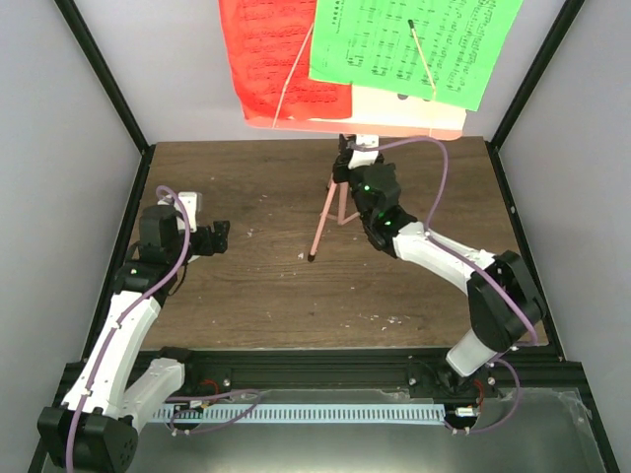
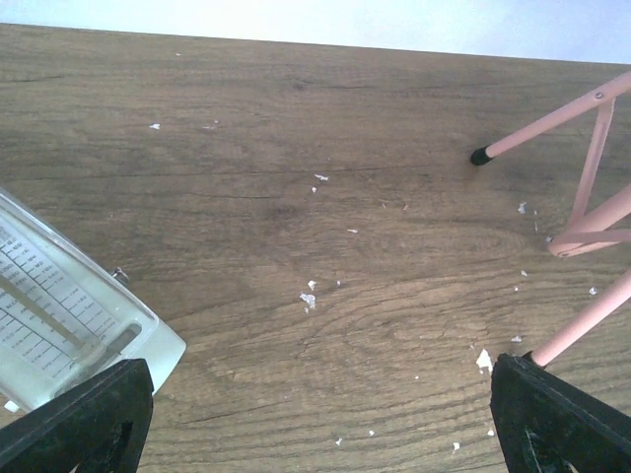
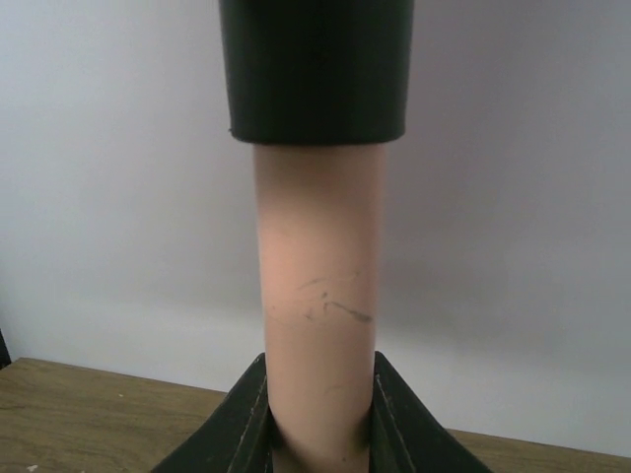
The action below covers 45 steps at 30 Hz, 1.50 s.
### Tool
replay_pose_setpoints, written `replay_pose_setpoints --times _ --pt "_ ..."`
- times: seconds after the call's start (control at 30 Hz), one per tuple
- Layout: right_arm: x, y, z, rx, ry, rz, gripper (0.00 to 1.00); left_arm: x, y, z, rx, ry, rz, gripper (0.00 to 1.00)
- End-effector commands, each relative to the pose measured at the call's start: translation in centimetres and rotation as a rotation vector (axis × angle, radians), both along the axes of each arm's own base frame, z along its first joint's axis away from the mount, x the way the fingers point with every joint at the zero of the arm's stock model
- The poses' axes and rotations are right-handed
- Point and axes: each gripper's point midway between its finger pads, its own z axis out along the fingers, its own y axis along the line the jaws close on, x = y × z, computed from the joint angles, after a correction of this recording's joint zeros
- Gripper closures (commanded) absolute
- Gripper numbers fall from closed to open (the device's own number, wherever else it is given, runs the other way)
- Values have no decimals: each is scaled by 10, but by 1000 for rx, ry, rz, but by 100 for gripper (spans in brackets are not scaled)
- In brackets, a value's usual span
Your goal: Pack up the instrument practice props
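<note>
The robot should next move the stand in its right gripper to the left in the top view, then let go of the stand's pole point(image 3: 317, 296), because the wood is bare on the gripper's metronome side.
The pink music stand point(image 1: 404, 116) stands at the back centre on its tripod legs point(image 1: 323, 219), a red page point(image 1: 271, 59) and a green page point(image 1: 414, 44) resting on its desk. My right gripper point(image 1: 351, 156) is shut on the stand's pink pole point(image 3: 317, 296), just below a black collar point(image 3: 315, 69). Off to the left, the white metronome point(image 1: 190, 204) sits on the table; its clear cover point(image 2: 59, 315) shows beside my left finger point(image 2: 84, 419). My left gripper point(image 1: 221, 236) hangs open over bare wood point(image 2: 320, 434), between the metronome and the tripod feet point(image 2: 582, 197).
Small white scraps point(image 2: 308, 299) dot the brown wooden table point(image 1: 256, 286). Black frame posts point(image 1: 108, 89) and pale walls close in the back and sides. A metal rail point(image 1: 325, 409) runs along the near edge between the arm bases.
</note>
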Motion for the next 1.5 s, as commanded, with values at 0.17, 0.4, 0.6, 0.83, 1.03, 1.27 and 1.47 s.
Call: replay_pose_setpoints --times 0.17,0.4,0.6,0.83,1.03,1.27,1.47 --pt "-31 34 93 183 -193 -17 99 2 -3 3 -9 -18 -14 6" --pt "-32 55 98 199 -207 7 99 2 -3 2 -6 -17 -13 6" --pt "-30 56 106 267 -196 11 99 2 -3 0 -8 -13 -13 6" --pt "-26 66 86 234 -164 15 99 3 -3 -1 -7 -9 -14 6" --pt "-32 70 50 210 -100 51 92 4 -4 -3 -7 -1 -16 6" --pt "-30 69 32 162 -75 28 82 5 -4 -6 -8 11 -16 6" --pt "-30 66 31 147 -92 11 67 6 -4 -8 -6 19 -14 6"
